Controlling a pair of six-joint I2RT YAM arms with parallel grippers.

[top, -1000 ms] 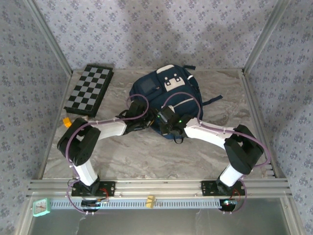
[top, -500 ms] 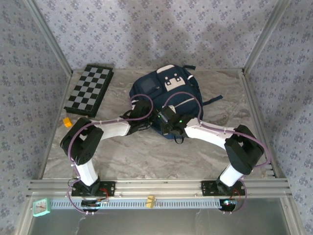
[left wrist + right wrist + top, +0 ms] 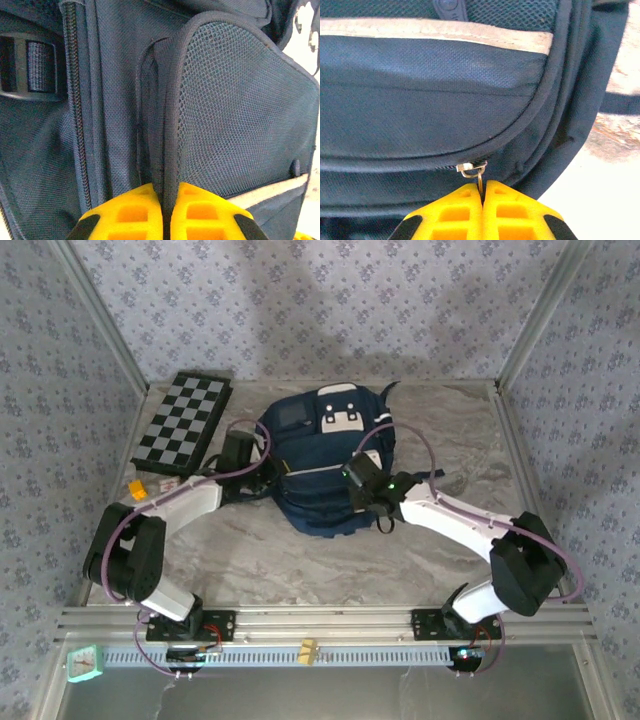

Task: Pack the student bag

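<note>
I need to pull the pinched piping of the mesh pocket outward next, with the bag following, and then release it, because the bag still lies crooked and bunched up on the table.
The student bag (image 3: 315,430), navy blue with a white top patch, lies mid-table between both arms. My left gripper (image 3: 268,478) is at its left side. In the left wrist view, the left gripper (image 3: 166,192) is shut on the bound edge of the mesh side pocket (image 3: 240,115). My right gripper (image 3: 355,478) is at the bag's right front. Seen from the right wrist, the right gripper (image 3: 482,186) is shut on the metal zipper pull, which hangs from the slider (image 3: 471,167) below the front pocket (image 3: 430,75).
A folded black-and-white chessboard (image 3: 183,423) lies at the back left. A small orange object (image 3: 137,490) sits by the left frame post. A dark strap (image 3: 440,475) trails to the right of the bag. A teal clock (image 3: 86,664) sits beyond the front rail.
The left gripper has closed on the mesh pocket edge and its arm has swung left. The right arm has moved right with the zipper pull. The bag has turned and spread out.
</note>
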